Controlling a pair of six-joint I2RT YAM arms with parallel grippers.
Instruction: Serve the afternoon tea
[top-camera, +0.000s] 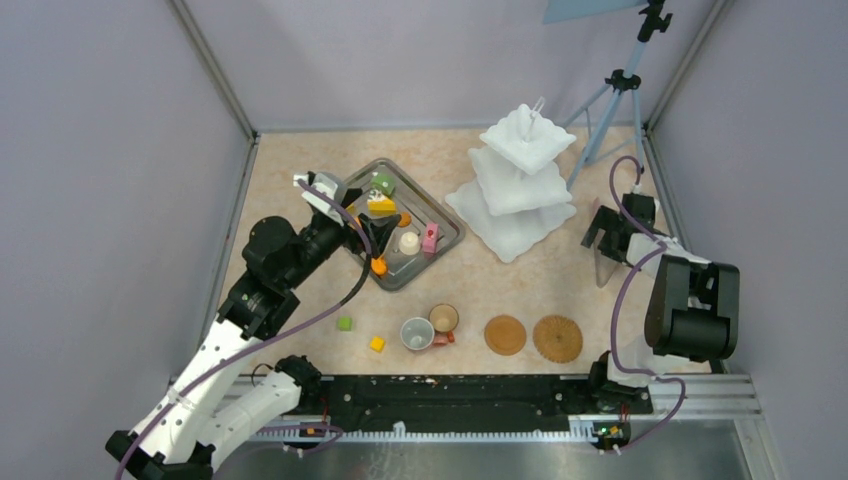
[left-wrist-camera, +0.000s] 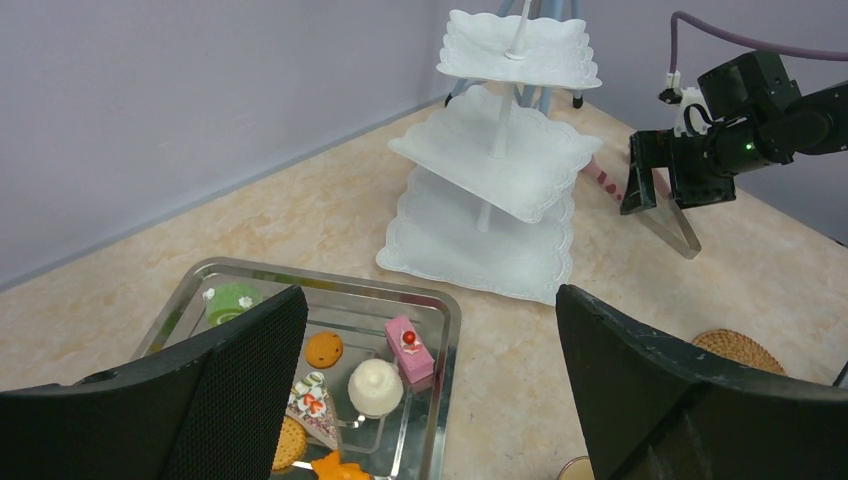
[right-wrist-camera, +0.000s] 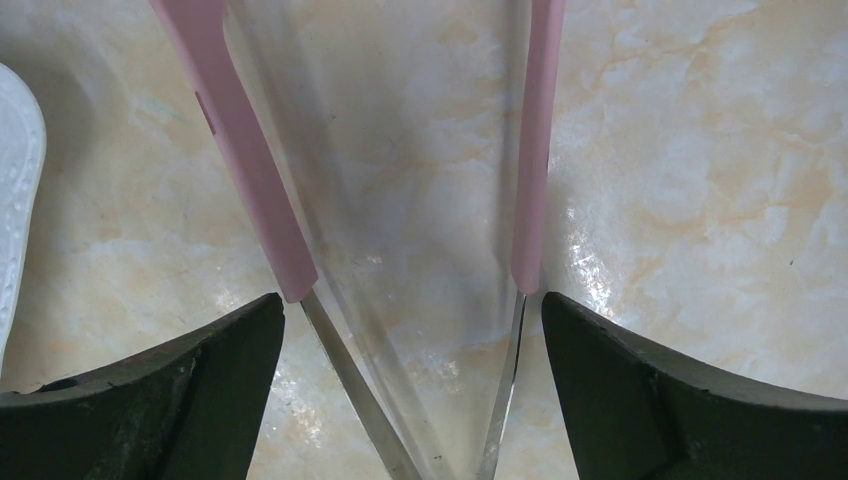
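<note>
My right gripper should stay in place and close inward where pink sleeves meet metal, because both arms of the pink tongs are already between its fingers.
Toy pastries lie in the steel tray: a green roll, an orange cookie, a pink slice, a white dome and a cake wedge. My left gripper hangs open above the tray, nothing between its fingers. The white three-tier stand is bare. Two cups, a smooth round disc and a woven mat sit near the front. My right gripper is open at the right, the pink tongs lying between its fingers.
A green cube and a yellow cube lie left of the cups. A tripod stands behind the stand at the back right. Grey walls close in the table on three sides.
</note>
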